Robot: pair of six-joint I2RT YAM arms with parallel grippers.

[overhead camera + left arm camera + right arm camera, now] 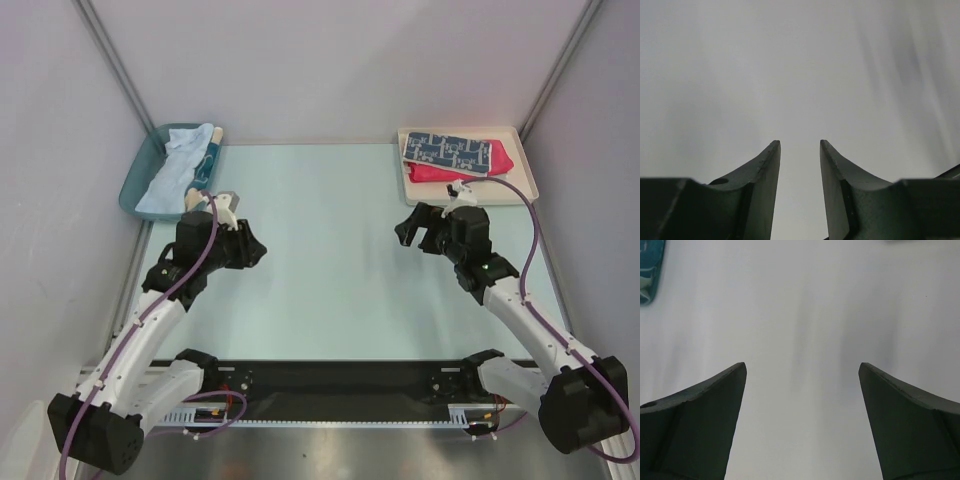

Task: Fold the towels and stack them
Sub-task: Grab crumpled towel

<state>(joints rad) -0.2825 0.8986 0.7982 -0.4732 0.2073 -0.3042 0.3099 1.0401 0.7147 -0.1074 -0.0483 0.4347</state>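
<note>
My left gripper moves away from my base over the bin's rim next, then lowers to the light-blue towel's corner point(171, 198).
A light-blue towel point(165, 178) lies rumpled in the blue plastic bin point(135, 180) at the back left, with a beige, teal-bordered towel point(207, 160) beside it. A folded navy patterned towel point(445, 152) lies on a folded red towel point(495, 167) in the cream tray point(525, 160) at the back right. My left gripper point(255, 250) hovers open and empty over the bare table, in front of the bin. My right gripper point(408, 232) hovers open and empty in front of the tray. In the wrist views the left gripper point(800, 145) and right gripper point(802, 367) show only bare table between their fingers.
The pale green table top point(330, 260) lies between the arms. Grey walls enclose the back and both sides. A teal edge of the bin point(650, 270) shows at the top left of the right wrist view.
</note>
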